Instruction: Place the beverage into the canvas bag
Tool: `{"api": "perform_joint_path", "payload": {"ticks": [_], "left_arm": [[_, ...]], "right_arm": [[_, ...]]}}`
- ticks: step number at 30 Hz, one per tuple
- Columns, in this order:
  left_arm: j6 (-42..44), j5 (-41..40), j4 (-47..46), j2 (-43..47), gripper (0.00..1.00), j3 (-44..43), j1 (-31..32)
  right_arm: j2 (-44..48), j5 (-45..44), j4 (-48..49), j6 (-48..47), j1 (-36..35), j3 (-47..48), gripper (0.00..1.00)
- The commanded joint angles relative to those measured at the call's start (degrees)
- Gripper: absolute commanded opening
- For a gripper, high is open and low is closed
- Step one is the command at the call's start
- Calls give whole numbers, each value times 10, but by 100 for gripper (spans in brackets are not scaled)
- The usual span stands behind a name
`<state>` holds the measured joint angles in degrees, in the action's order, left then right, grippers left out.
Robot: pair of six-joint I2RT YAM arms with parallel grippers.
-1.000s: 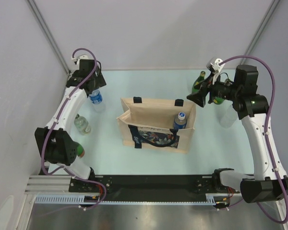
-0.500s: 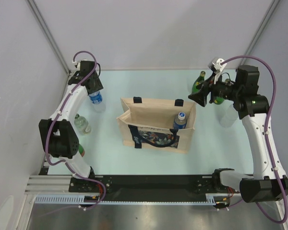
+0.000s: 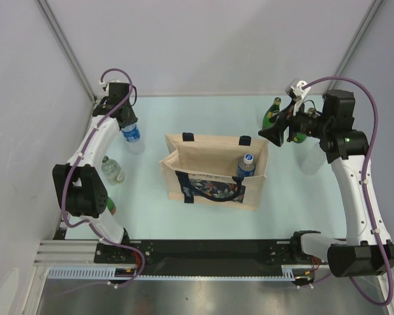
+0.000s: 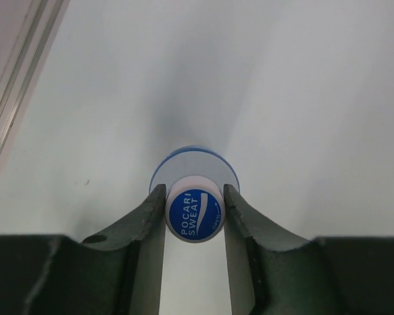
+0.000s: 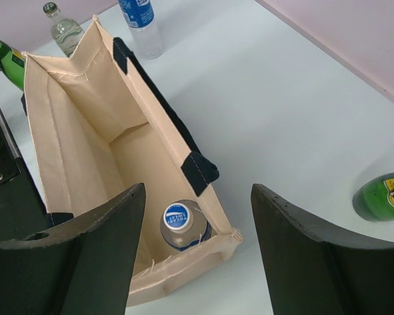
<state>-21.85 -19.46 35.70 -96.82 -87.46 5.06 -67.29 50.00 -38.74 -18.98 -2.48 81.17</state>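
My left gripper should next lift, move across to the right in the top view to the free space in the bag beside the bag's bottle, and go down there to release.
A clear Pocari Sweat bottle (image 3: 132,134) with a blue label stands at the back left of the table. My left gripper (image 3: 127,123) is over it; in the left wrist view both fingers (image 4: 148,216) press the sides of its blue cap (image 4: 194,213). The beige canvas bag (image 3: 203,157) with navy handles stands open mid-table, and a second Pocari Sweat bottle (image 3: 246,164) stands upright in its right end. My right gripper (image 3: 274,133) hangs open and empty above the bag's right end; its wrist view shows the bag (image 5: 72,151) and that bottle (image 5: 182,223).
A green bottle (image 3: 273,113) stands at the back right, with another green bottle (image 3: 301,136) and a clear one (image 3: 311,159) by the right arm. A clear glass bottle (image 3: 111,169) and a green bottle (image 3: 109,207) stand at the left.
The left arm shifted a little and its gripper settled over the blue-labelled bottle at the back left. The right arm has barely moved.
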Motion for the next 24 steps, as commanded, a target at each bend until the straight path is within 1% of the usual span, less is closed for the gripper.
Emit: {"api": "perform_joint_path", "payload": {"ticks": [1, 2, 3, 4, 7, 8, 10, 15, 16, 19, 24], "left_arm": [[16, 30, -6, 31, 17, -3, -2], [19, 36, -8, 44, 13, -1, -1], [23, 53, -9, 53, 11, 1, -1], [34, 59, -14, 63, 6, 10, 2], [49, 75, -18, 114, 0, 26, 17], [52, 77, -20, 148, 0, 37, 28], [61, 82, -21, 184, 0, 49, 42], [76, 67, -6, 310, 0, 77, 107], [75, 61, 11, 325, 0, 74, 123], [74, 58, 48, 373, 0, 57, 141], [96, 100, 86, 407, 0, -2, 155]], "right_arm": [[1, -1, 1, -9, 3, 0, 71], [1, -2, 1, -11, 2, 1, 71], [0, -3, -1, -11, 2, 0, 71], [0, -3, -1, -12, 3, 0, 71], [1, -5, -3, -15, 5, 0, 71], [1, -6, -4, -18, 5, 0, 71], [1, -7, -9, -21, 7, 0, 71], [11, -9, -21, -33, 10, -4, 71], [14, -9, -23, -33, 9, -7, 71], [23, -5, -20, -28, 12, -18, 71], [24, -3, -21, -30, 17, -20, 71]]}}
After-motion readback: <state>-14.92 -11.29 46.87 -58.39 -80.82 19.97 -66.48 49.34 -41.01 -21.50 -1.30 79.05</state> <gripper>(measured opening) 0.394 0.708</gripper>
